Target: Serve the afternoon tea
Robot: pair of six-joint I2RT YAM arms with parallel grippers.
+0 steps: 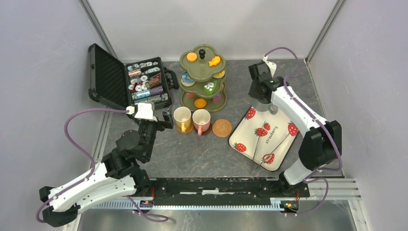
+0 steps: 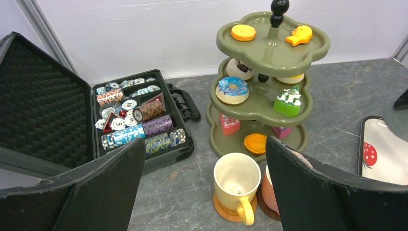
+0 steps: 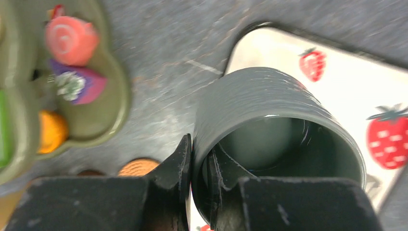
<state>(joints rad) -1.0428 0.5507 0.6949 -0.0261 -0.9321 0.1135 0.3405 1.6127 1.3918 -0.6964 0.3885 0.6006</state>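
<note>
I should next move my right gripper back and to the left in the top view and lower the grey-green mug onto the bare coaster, since the other coasters already have mugs.
The olive-green three-tier stand holds toy cakes and donuts; it also shows in the left wrist view. In front of it the yellow mug and the pink mug each stand on a brown coaster. A third coaster lies bare to their right. My right gripper is shut on the rim of the grey-green mug, over the tray's far corner. My left gripper is open and empty, just left of the yellow mug.
A white strawberry tray with metal tongs lies at the right. The open black case of poker chips stands at the back left, close to the stand. Walls enclose the table on three sides.
</note>
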